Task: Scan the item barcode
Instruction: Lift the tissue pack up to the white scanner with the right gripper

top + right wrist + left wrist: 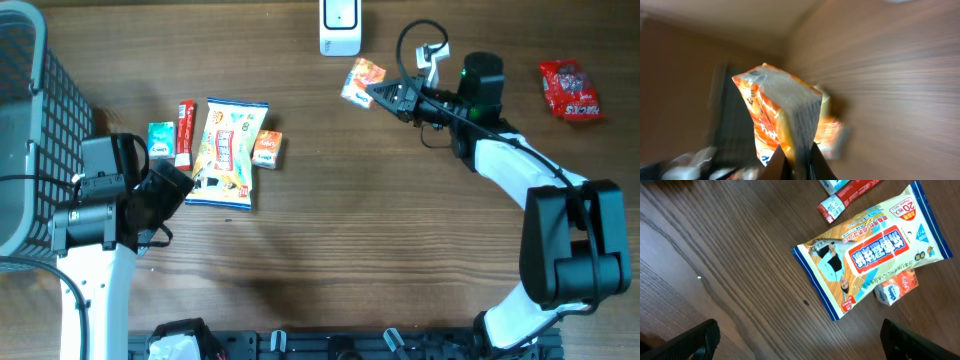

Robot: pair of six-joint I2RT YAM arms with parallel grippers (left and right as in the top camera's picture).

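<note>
Next, the right gripper moves to the white scanner first, then over the red bag, to its right in the overhead view, and releases the packet.
An orange tissue pack hangs well above the table, in front of and to the right of the white barcode scanner at the back edge. My right gripper is shut on the tissue pack's right end. In the right wrist view the tissue pack stands up from the gripper, pinched at its lower seam, and the picture is blurred. My left gripper is open over bare wood at the front left. Its two fingers stand wide apart with nothing between them, the gripper short of the large pack.
A large blue-edged wipes pack lies left of centre with a red stick pack, a teal packet and a small orange packet around it. A red bag lies far right. A plastic basket fills the left edge.
</note>
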